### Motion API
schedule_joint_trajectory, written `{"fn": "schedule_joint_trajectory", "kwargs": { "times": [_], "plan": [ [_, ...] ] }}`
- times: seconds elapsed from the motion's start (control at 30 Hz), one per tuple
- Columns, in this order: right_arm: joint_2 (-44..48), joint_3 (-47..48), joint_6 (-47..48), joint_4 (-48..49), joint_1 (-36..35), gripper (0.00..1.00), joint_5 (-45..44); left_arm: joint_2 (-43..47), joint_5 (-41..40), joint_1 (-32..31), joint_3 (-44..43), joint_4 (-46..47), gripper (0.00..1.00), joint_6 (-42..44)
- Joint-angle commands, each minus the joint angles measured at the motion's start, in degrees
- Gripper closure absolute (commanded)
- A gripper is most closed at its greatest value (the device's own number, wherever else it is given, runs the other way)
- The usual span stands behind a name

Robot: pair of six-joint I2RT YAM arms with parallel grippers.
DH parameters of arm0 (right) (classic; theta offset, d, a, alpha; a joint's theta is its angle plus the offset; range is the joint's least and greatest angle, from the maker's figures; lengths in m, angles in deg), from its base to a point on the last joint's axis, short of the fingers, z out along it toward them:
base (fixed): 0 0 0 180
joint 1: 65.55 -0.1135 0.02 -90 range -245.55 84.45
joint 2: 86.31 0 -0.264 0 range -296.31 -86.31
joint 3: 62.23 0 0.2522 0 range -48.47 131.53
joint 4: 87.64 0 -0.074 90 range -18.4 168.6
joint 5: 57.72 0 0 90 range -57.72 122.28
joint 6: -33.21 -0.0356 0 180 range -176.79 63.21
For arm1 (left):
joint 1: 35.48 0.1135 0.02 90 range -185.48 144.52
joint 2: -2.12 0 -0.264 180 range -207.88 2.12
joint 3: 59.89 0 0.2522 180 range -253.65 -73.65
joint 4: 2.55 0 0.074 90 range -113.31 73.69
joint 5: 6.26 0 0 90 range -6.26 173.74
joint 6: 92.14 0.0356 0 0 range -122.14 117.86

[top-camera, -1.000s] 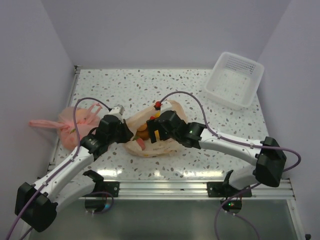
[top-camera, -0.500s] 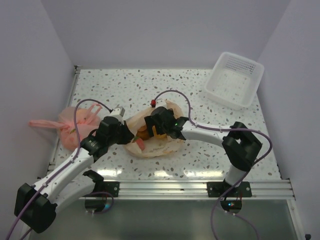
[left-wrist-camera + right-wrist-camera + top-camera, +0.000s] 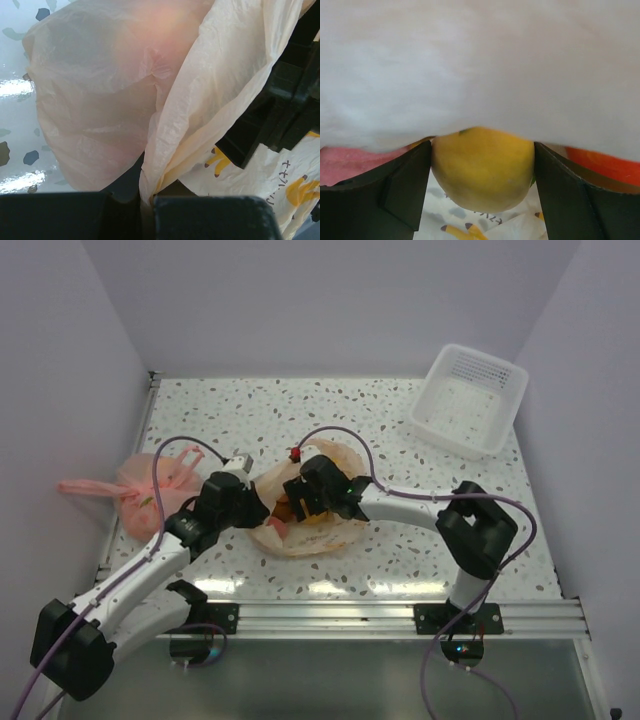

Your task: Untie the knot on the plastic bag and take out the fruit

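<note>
My right gripper lifts the fruit out next, crosses over and lowers to release it. The empty basket stands outward of my right gripper, to the right in the top view.
The pale peach-orange plastic bag [image 3: 330, 530] lies in the middle of the table with its mouth open. No knot shows. My left gripper [image 3: 256, 512] is shut on a bunched fold of the bag's left edge [image 3: 150, 165], seen between the pads in the left wrist view [image 3: 145, 205]. My right gripper [image 3: 297, 502] is inside the bag's mouth. In the right wrist view its fingers [image 3: 405, 185] press both sides of a round yellow fruit [image 3: 480, 155]. Red-orange fruit [image 3: 607, 167] and something pink [image 3: 355, 160] lie beside it under the bag film.
A pinker, tied bag [image 3: 150, 490] with fruit sits at the table's left edge. A white plastic basket [image 3: 500, 375] stands at the back right. The right arm's black body [image 3: 280, 110] is close in front of the left wrist camera.
My right gripper has pushed left and deeper into the bag's mouth, its elbow folding in toward the table. My left gripper holds the bag edge almost unmoved.
</note>
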Motion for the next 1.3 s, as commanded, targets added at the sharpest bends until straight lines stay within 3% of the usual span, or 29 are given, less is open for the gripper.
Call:
{"fn": "schedule_joint_trajectory", "kwargs": {
  "times": [0.0, 0.17, 0.53, 0.63, 0.73, 0.9, 1.13, 1.27],
  "plan": [
    [5.55, 0.90, 2.81, -0.09, -0.73, 0.87, 5.20, -1.01, -0.26, -0.30, -2.37, 2.46, 1.00, 2.18],
    [12.75, 3.62, 5.09, -5.09, -1.26, 1.00, 11.09, -4.34, -3.43, -0.30, -6.41, 0.97, 1.00, 3.93],
    [23.66, 15.83, 8.35, -13.89, 0.14, 1.00, 17.08, -10.24, -4.23, 1.19, -11.26, 3.69, 1.00, 8.68],
    [26.12, 17.51, 8.26, -12.31, 1.90, 1.00, 12.97, -10.77, -2.47, 1.90, -11.08, 4.66, 1.00, 10.00],
    [27.61, 18.48, 8.61, -12.57, 6.74, 1.00, 1.11, -10.68, -1.76, 1.99, -11.78, 3.70, 1.00, 11.67],
    [26.04, 19.27, 7.91, -13.80, 21.39, 1.00, -16.21, -9.28, -0.54, 2.07, -11.61, 3.61, 1.00, 13.08],
    [14.72, 22.25, 1.67, -13.01, 44.14, 1.00, -17.82, -8.04, 1.23, 2.86, -9.23, 5.98, 1.00, 13.69],
    [4.08, 27.96, -2.11, -13.45, 50.32, 0.97, -14.22, -7.60, 1.93, 4.18, -8.97, 6.15, 1.00, 13.96]
  ]
}}
